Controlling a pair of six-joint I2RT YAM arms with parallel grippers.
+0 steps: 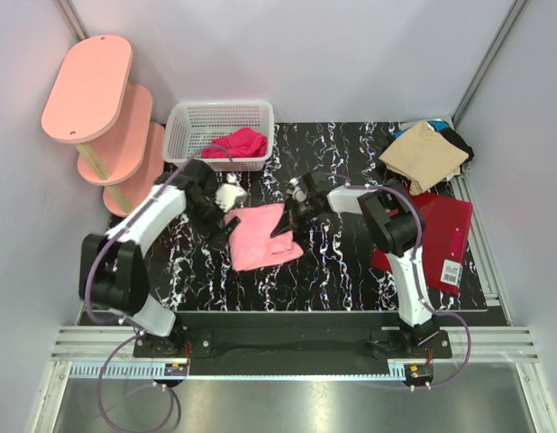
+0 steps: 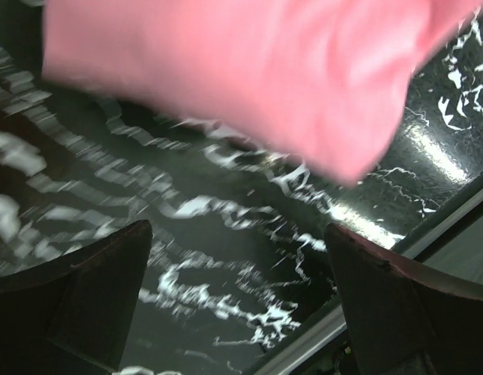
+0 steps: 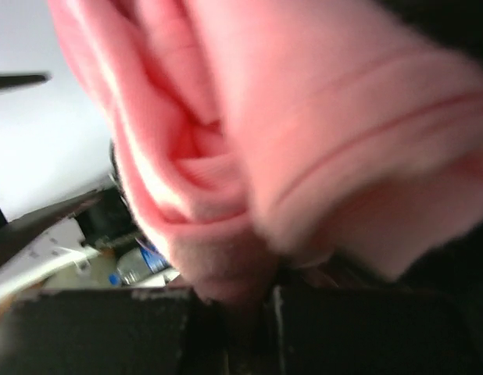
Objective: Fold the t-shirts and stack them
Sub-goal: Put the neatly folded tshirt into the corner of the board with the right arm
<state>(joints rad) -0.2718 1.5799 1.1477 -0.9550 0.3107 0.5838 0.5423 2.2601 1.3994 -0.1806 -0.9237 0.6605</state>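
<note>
Next, my right gripper lifts the salmon-pink t-shirt and carries it away from my base, then lowers it on top of the tan shirt [image 1: 424,156].
The light salmon-pink t-shirt [image 1: 260,236] lies bunched and partly folded on the black marbled table [image 1: 342,271]. My right gripper [image 1: 292,221] is shut on the shirt's right edge; in the right wrist view the pink cloth [image 3: 304,133] bulges out of the closed jaws of the gripper [image 3: 249,301]. My left gripper [image 1: 226,215] is at the shirt's upper left corner. In the left wrist view it [image 2: 237,234] is open and empty over bare table, with the pink shirt [image 2: 249,70] just beyond the fingertips. Both wrist views are blurred.
A tan shirt [image 1: 424,153] lies on a black one [image 1: 459,140] at the back right. A flat red folder with a white label [image 1: 441,230] lies below them. A white basket [image 1: 184,126] holding magenta cloth [image 1: 238,142] stands at the back. A pink shelf [image 1: 89,86] stands at the left.
</note>
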